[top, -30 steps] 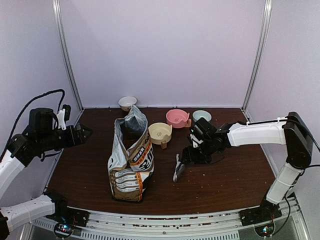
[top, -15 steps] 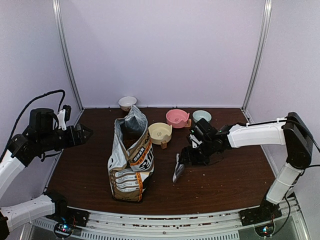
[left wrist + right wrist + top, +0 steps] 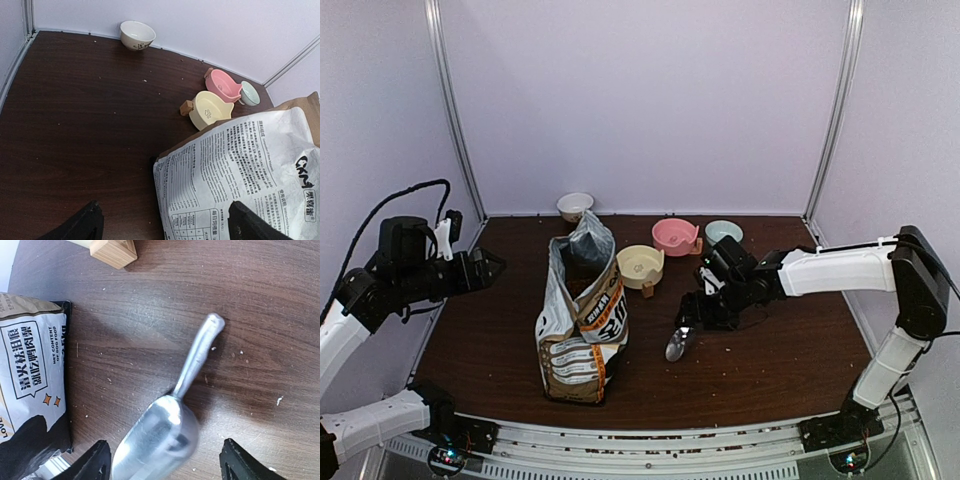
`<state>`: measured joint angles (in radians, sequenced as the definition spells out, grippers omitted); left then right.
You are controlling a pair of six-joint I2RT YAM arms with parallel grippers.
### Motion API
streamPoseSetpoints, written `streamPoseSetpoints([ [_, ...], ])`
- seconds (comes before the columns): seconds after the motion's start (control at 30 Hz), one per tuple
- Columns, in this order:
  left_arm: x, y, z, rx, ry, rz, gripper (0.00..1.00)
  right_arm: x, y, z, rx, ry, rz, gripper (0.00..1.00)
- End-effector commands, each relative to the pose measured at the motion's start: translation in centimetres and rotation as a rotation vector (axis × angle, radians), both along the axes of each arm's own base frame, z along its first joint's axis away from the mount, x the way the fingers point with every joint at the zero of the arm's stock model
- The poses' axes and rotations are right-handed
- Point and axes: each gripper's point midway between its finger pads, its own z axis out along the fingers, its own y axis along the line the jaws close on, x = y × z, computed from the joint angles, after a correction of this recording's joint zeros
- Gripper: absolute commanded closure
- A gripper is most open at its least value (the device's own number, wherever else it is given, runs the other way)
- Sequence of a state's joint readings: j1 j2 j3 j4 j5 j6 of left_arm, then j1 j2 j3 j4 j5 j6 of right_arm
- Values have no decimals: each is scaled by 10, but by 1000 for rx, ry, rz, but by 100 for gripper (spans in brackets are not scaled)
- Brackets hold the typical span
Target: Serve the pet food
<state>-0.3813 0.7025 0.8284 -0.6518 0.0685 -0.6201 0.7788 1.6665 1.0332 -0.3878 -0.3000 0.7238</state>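
The bare wood at the scoop bowl's rim farthest from the bag point(image 3: 582, 320) leaves room for a finger. My right gripper should move down and away from the bag next, onto that part of the scoop bowl's rim.
Brown pet food kibble shows inside the open bag; only a few crumbs lie on the table. The printed bag point(image 3: 582, 320) stands open-topped left of centre, and it also shows in the left wrist view point(image 3: 240, 165) and the right wrist view point(image 3: 30, 380). The silver scoop point(image 3: 677, 343) lies on the wood right of the bag, blurred in the right wrist view point(image 3: 165, 435). My right gripper point(image 3: 696, 313) hovers just above it, open, with the scoop bowl between the spread jaws point(image 3: 167, 462) and untouched. My left gripper point(image 3: 492, 265) is open and empty, raised at the far left, looking down past the bag point(image 3: 162, 225).
Behind the bag stand a yellow bowl point(image 3: 640, 265) with a wooden handle point(image 3: 112, 250), a pink bowl point(image 3: 675, 235), a pale green bowl point(image 3: 723, 231) and a white bowl point(image 3: 575, 205) by the back wall. Walls enclose the table on three sides.
The scoop stood steeply under the right gripper before; now it has tipped down flat on the table and is free of the jaws. The left arm has not moved.
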Motion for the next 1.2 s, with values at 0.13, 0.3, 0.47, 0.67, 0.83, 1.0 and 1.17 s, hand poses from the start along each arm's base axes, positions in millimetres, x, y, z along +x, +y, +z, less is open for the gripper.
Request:
streamPoseSetpoints([
  [0.13,6,-3,8,-26,-32,-3,11,0,-1,-4,-11,-3,-4,26],
  [0.3,6,-3,7,-28,-29,0,11,-2,-19,-18,-112,-9,-9,35],
  [0.47,6,-4,8,-32,-29,-2,11,-7,-27,-28,-148,4,-6,49],
  [0.67,5,-2,12,-31,-43,-1,11,-8,-30,-30,-161,5,-5,65],
  [0.83,3,2,26,-17,-76,9,13,-10,-32,-34,-180,16,-2,71],
  [1.0,2,2,35,-13,-87,3,13,-13,-33,-39,-181,26,7,75],
  [1.17,3,-6,52,-23,-111,-20,20,-12,-32,-26,-158,5,-5,95],
])
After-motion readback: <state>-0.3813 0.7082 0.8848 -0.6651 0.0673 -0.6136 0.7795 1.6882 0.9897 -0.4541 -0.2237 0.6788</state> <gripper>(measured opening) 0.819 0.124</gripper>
